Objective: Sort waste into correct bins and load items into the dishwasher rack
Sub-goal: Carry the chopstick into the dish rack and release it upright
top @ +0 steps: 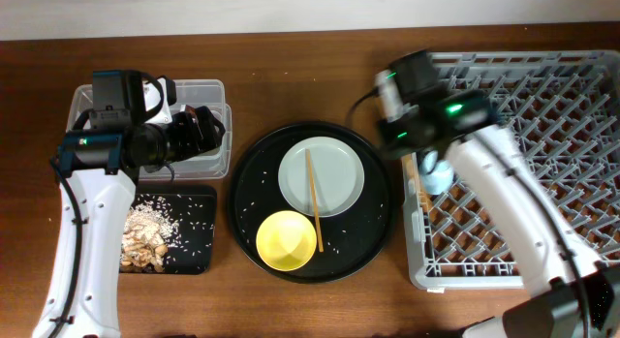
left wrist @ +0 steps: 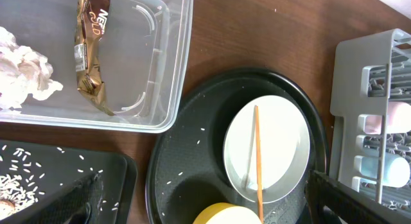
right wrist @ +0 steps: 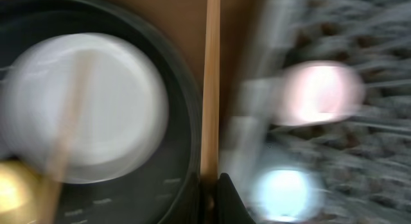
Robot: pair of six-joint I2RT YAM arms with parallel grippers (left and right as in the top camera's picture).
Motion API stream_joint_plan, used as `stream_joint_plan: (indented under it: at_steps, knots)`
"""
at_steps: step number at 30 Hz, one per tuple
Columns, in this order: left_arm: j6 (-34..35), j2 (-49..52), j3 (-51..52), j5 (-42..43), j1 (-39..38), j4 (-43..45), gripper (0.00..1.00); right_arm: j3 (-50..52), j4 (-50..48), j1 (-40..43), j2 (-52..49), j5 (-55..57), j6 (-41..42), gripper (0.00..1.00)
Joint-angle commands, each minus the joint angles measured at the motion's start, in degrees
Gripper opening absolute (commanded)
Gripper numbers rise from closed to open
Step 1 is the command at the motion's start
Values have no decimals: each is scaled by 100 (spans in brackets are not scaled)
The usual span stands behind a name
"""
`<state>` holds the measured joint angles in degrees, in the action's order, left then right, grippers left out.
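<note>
The right gripper carries the chopstick past the cups next, then lowers it onto the rack's empty rows beyond them.
My right gripper [right wrist: 210, 198] is shut on one wooden chopstick [right wrist: 210, 89], held over the gap between the round black tray and the dishwasher rack [top: 562, 96]; this view is motion-blurred. A pink cup [right wrist: 318, 92] and a blue cup [right wrist: 282, 192] sit in the rack. Another chopstick [top: 313, 198] lies across the pale plate [top: 334, 173], with the yellow bowl [top: 287, 240] beside it. My left gripper [left wrist: 205, 208] is open and empty above the clear tub. A tissue [left wrist: 22, 73] and a wrapper [left wrist: 90, 51] lie in the clear tub [left wrist: 173, 70]. Food scraps [top: 145, 236] cover part of the small black bin [top: 194, 231].
The large round black tray [top: 378, 231], dotted with rice grains, sits between the bins and the rack. The right arm reaches across the rack's left part. Bare wooden table shows in front of the tray and along the far edge.
</note>
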<state>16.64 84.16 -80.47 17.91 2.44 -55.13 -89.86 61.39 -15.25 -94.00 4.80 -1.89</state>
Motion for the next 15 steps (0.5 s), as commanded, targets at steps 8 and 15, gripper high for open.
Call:
stream_joint_plan:
  at_steps: [8,15]
  knots:
    - [-46,35,28,-35,20,-7,99,-79,-350,2385,-240,212,-1296,4]
    - [-46,35,28,-35,20,-7,99,-79,-774,2999,-861,-398,-1886,4]
